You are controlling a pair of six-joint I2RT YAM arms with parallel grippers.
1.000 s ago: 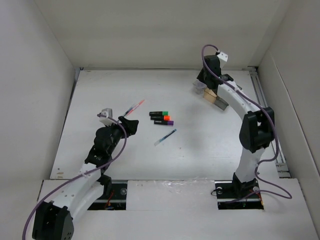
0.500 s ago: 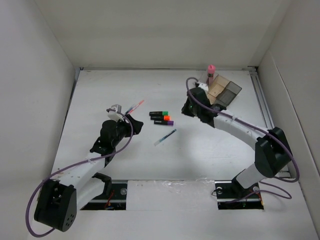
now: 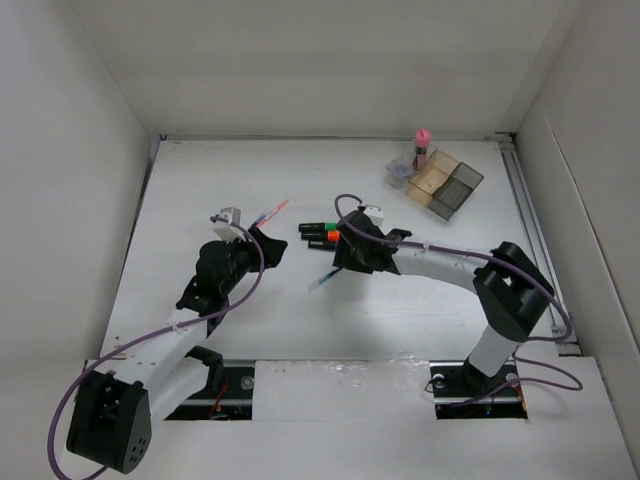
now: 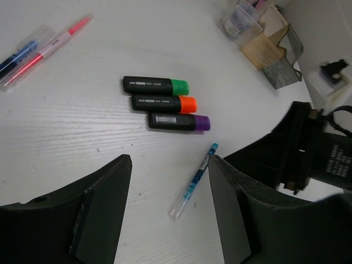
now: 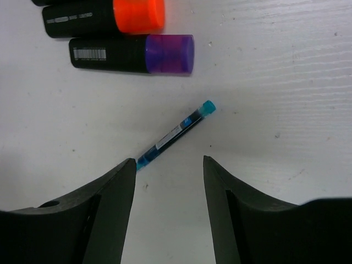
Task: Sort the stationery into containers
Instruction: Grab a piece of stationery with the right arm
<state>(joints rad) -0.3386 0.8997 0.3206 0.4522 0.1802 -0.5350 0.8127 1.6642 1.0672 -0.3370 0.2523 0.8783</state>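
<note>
My right gripper is open and will next lower its fingers on both sides of the thin pen just behind its teal end [image 5: 183, 125] and close, because that part is clear of the purple marker.
Three black markers lie side by side mid-table: green [image 3: 320, 227] [image 4: 155, 86], orange [image 4: 164, 103] [image 5: 104, 19] and purple [image 4: 178, 122] [image 5: 132, 54]. The thin blue-white pen [image 3: 322, 279] [image 4: 193, 181] [image 5: 175, 133] lies just in front of them. My right gripper [image 3: 348, 252] [image 5: 168, 165] is open and empty, low over the pen's capped end. My left gripper [image 3: 262, 247] [image 4: 169, 165] is open and empty, left of the markers. The pink-red pen [image 3: 270, 212] [image 4: 47, 50] lies beyond it. The pink-capped bottle [image 3: 422, 148] stands in the compartment tray [image 3: 450, 190].
A second blue pen [image 4: 19, 55] lies against the pink-red one. The right arm [image 4: 308, 148] crosses the table from the right, close to the markers. White walls enclose the table; a rail [image 3: 530, 230] runs along its right edge.
My right arm has swung from the tray at the back right to the table's middle, over the blue-white pen. The pink-capped bottle now shows in the tray. The left gripper shifted slightly.
</note>
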